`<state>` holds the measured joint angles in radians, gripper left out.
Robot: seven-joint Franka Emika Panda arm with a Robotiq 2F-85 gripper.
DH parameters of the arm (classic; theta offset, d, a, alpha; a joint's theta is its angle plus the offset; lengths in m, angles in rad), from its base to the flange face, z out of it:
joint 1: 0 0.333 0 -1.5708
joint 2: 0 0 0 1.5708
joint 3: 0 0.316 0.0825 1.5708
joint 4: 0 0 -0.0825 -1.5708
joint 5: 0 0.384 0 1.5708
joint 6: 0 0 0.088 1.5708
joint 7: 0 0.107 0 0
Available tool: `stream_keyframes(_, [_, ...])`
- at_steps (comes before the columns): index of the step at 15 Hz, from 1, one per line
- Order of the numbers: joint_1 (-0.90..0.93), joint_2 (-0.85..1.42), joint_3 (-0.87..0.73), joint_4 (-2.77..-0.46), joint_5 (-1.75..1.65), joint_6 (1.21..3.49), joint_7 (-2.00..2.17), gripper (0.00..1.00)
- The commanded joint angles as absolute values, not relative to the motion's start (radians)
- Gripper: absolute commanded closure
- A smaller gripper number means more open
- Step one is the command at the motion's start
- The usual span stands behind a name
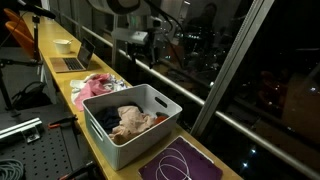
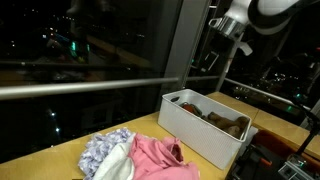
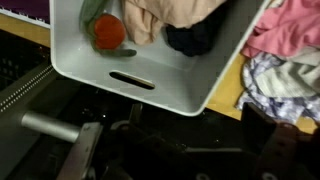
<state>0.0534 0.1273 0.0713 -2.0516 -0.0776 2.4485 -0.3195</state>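
Note:
My gripper moves over the bin's side and down to the beige cloth (image 1: 133, 122) (image 3: 174, 11) beside the dark garment next, because the beige cloth lies uncovered on top.
A white plastic bin (image 1: 163, 104) stands on the yellow table and holds beige and dark clothes (image 1: 128, 121). In the wrist view the bin (image 3: 120, 55) lies at the top, with a red-orange item (image 3: 108, 32) beside beige cloth (image 3: 160, 18) and a dark garment (image 3: 195, 38). My gripper (image 1: 141, 41) hangs high above and behind the bin, near the window railing, as both exterior views show (image 2: 214, 56). From the wrist, the gripper (image 3: 175, 150) stands open with nothing between its fingers (image 3: 266, 132). A pink cloth (image 2: 152, 156) and a patterned cloth (image 2: 98, 150) lie on the table beside the bin.
A purple mat with a white cable loop (image 1: 180, 160) lies at the table's near end. A laptop (image 1: 72, 62) and a bowl (image 1: 62, 45) sit at the far end. A window with a metal railing (image 2: 90, 85) runs along the table.

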Motion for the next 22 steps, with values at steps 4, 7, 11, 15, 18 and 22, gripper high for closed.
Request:
stream_keyframes(4, [0.007, 0.474, 0.001, -1.986, -0.196, 2.658, -0.293, 0.0])
stream_keyframes(7, [-0.01, 0.624, -0.008, -1.915, -0.184, 2.686, -0.289, 0.0])
stream_keyframes(11, [-0.018, 0.77, 0.001, -1.865, -0.169, 2.688, -0.264, 0.0])
stream_keyframes(15, [-0.02, 0.863, -0.004, -1.873, -0.166, 2.719, -0.227, 0.0])
stream_keyframes(18, [-0.03, 0.83, -0.002, -1.906, -0.148, 2.723, -0.199, 0.32])
stream_keyframes(22, [-0.051, 0.733, 0.011, -1.982, -0.112, 2.721, -0.181, 0.62])
